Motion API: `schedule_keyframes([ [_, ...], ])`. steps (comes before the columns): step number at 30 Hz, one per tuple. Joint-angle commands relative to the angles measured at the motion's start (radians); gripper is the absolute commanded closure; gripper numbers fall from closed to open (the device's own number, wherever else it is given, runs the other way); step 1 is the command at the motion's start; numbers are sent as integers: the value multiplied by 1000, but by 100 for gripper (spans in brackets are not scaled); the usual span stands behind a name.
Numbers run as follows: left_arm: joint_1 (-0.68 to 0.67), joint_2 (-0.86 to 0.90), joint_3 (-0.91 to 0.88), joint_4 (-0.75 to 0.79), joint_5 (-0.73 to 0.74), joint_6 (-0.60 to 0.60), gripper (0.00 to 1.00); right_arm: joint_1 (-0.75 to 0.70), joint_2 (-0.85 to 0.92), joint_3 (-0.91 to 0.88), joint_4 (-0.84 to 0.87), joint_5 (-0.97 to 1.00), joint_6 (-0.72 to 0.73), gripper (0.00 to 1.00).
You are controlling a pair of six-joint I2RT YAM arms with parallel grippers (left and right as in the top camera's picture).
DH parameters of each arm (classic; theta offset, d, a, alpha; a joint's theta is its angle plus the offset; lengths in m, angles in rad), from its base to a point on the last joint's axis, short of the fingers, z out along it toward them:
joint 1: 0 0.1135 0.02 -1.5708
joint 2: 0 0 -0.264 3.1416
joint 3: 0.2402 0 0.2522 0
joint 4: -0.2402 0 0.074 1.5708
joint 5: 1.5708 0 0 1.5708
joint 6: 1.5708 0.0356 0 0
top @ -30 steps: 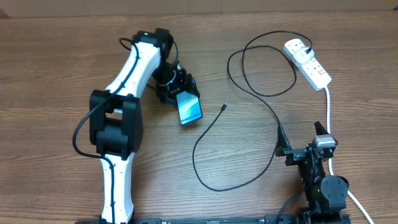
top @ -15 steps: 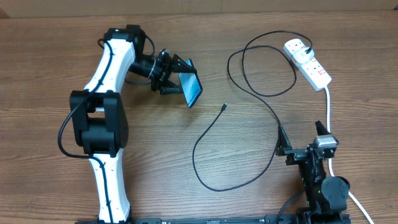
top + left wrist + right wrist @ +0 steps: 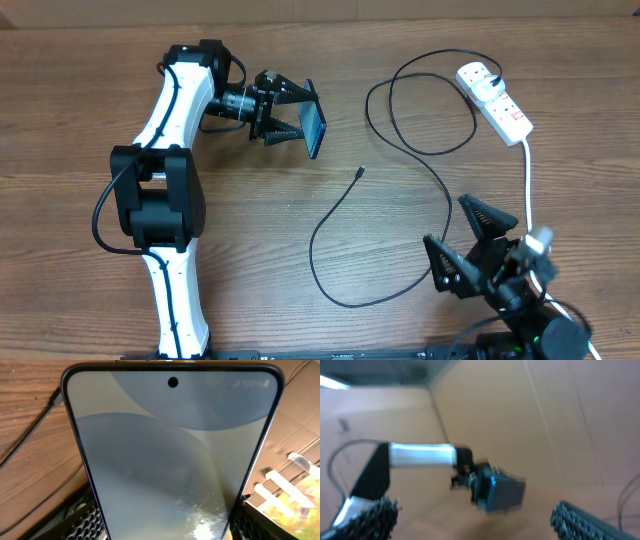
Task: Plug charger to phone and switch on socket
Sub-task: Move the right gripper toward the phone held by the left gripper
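Observation:
Next, my right gripper will go outward and to the left in the overhead view, onto the phone's loose end (image 3: 314, 128) (image 3: 506, 494), as that sticks out of my left gripper.
My left gripper (image 3: 303, 110) is shut on the phone (image 3: 315, 128) and holds it on edge above the table, at the upper left. In the left wrist view the phone's lit screen (image 3: 170, 455) fills the frame between my fingers (image 3: 82, 522). The charger, a thin black cable (image 3: 330, 215), lies looped on the wood with its connector tip (image 3: 360, 172) free, right of and below the phone. The socket (image 3: 497, 100) lies at the upper right with a white plug in it. My right gripper (image 3: 445, 220) is wide open and empty at the lower right, beside the cable. Its blurred wrist view shows the phone (image 3: 502, 494) far off.
A thick white cord (image 3: 528, 175) runs from the socket down past the right arm. The black cable makes a large loop (image 3: 420, 100) left of the socket. Cardboard walls stand beyond the table's edge (image 3: 520, 420).
The left arm has turned the phone from face-up to on edge and shifted it up. The right gripper has tilted over and now shows its jaws spread wide.

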Motion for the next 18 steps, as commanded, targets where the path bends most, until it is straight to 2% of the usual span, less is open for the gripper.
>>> schedule_keyframes([
  [1,0,8,28,-4,79,-55,36,1,134,315,-237,52,-101,0],
  [3,0,8,28,-4,80,-78,36,1,287,542,-500,114,-189,0],
  [6,0,8,28,-4,103,-97,36,1,525,824,-797,124,-280,0],
  [8,-2,8,28,-4,115,-103,36,3,653,954,-919,48,-288,0],
  [9,-3,8,28,-9,121,-103,36,3,768,1057,-996,-98,-285,0],
  [10,-4,8,28,-13,121,-103,36,3,820,1090,-999,-179,-285,0],
  [11,-4,8,28,-15,121,-102,36,6,864,1109,-977,-246,-280,10],
  [12,-5,8,28,-16,121,-103,36,14,916,1125,-952,-316,-261,25],
  [13,-7,8,28,-17,121,-103,36,27,955,1134,-945,-340,-258,35],
  [14,-9,8,28,-20,121,-103,36,47,993,1144,-948,-333,-258,38],
  [16,-13,8,28,-32,121,-103,35,106,1066,1149,-953,-270,-256,38],
  [18,-21,8,28,-40,120,-103,35,187,1129,1149,-946,-115,-194,38],
])
